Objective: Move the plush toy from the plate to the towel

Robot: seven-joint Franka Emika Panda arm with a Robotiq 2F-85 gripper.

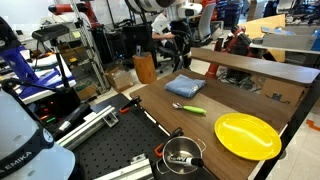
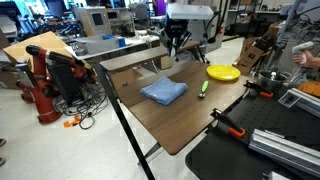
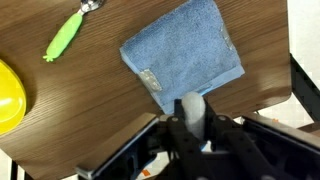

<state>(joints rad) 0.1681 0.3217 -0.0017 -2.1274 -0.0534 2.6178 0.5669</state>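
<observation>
My gripper lowers onto the flat top of the blue-grey towel next and releases the plush toy (image 3: pixel 191 103) there, since the toy still hangs well above the cloth.
In the wrist view my gripper (image 3: pixel 195 120) is shut on the plush toy (image 3: pixel 191 103), which shows as a small pale lump between the dark fingers. It hangs above the near corner of the blue-grey towel (image 3: pixel 185 55). The yellow plate (image 3: pixel 8 95) shows at the left edge. In both exterior views the gripper (image 1: pixel 180 45) (image 2: pixel 175 45) is held high over the table's far side, near the towel (image 1: pixel 185 87) (image 2: pixel 163 91). The plate (image 1: pixel 248 135) (image 2: pixel 222 72) has nothing on it. The toy is a small pale lump between the gripper's fingers in the second exterior view.
A green-handled utensil (image 1: pixel 188 108) (image 2: pixel 203 88) (image 3: pixel 65 38) lies between towel and plate. A silver metal pot (image 1: pixel 182 153) stands on the black mat near the robot base. The wooden table's edge (image 3: pixel 270 95) is close beside the towel. Clutter and shelves stand behind the table.
</observation>
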